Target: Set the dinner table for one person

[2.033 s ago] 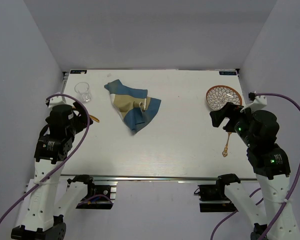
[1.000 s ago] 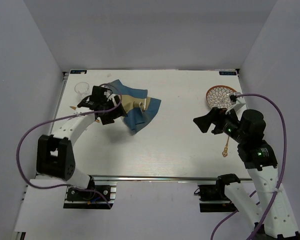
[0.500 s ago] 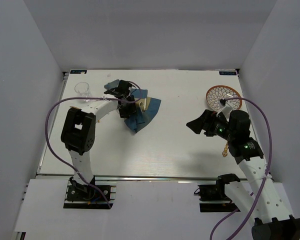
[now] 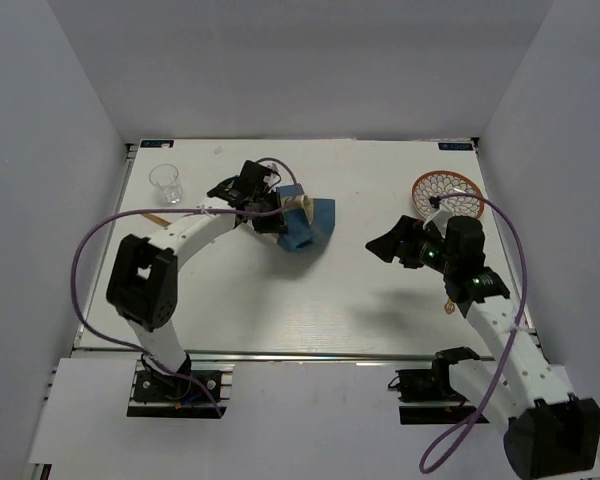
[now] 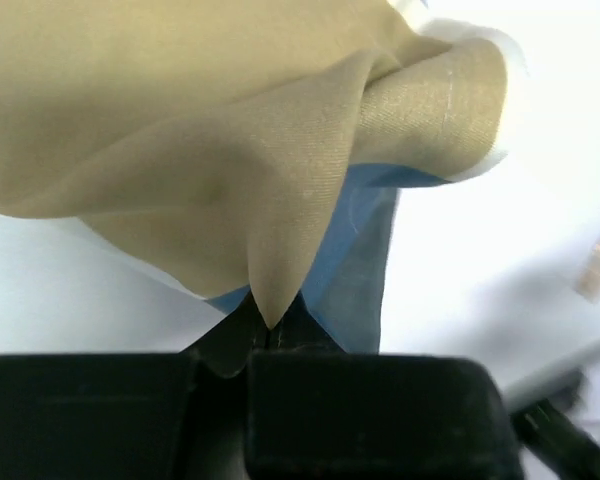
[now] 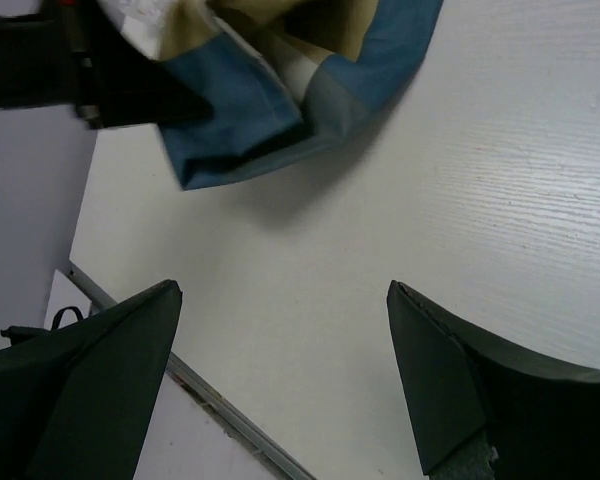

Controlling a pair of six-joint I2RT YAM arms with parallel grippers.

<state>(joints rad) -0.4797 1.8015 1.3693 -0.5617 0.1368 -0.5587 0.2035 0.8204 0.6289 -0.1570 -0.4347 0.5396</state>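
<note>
My right gripper needs to go down and to the left in the top view, onto the placemat's blue fold (image 4: 321, 220) (image 6: 338, 112), because there is table between its open fingers and the blue fold.
The white dinner table (image 4: 330, 300) carries a blue-and-beige cloth placemat (image 4: 308, 222), bunched into a lump left of centre. My left gripper (image 4: 278, 214) is shut on a fold of it. In the left wrist view the beige fold (image 5: 230, 150) runs down into the closed jaws of the left gripper (image 5: 270, 335), with blue cloth (image 5: 365, 260) beside it. My right gripper (image 4: 382, 246) hovers open to the right of the placemat, apart from it. The right wrist view shows the right gripper (image 6: 283, 292) wide open over bare table, the placemat (image 6: 280, 90) ahead of it.
A patterned plate (image 4: 447, 192) lies at the back right, and a small spoon (image 4: 450, 300) sits near the right arm. At the back left stands a clear glass (image 4: 166, 182), with a thin wooden utensil (image 4: 152, 214) near it. A metal rail (image 4: 300, 354) edges the near side.
My left gripper has shut on the placemat and pulled it right, bunching it up. The right gripper has crept left toward it, still open.
</note>
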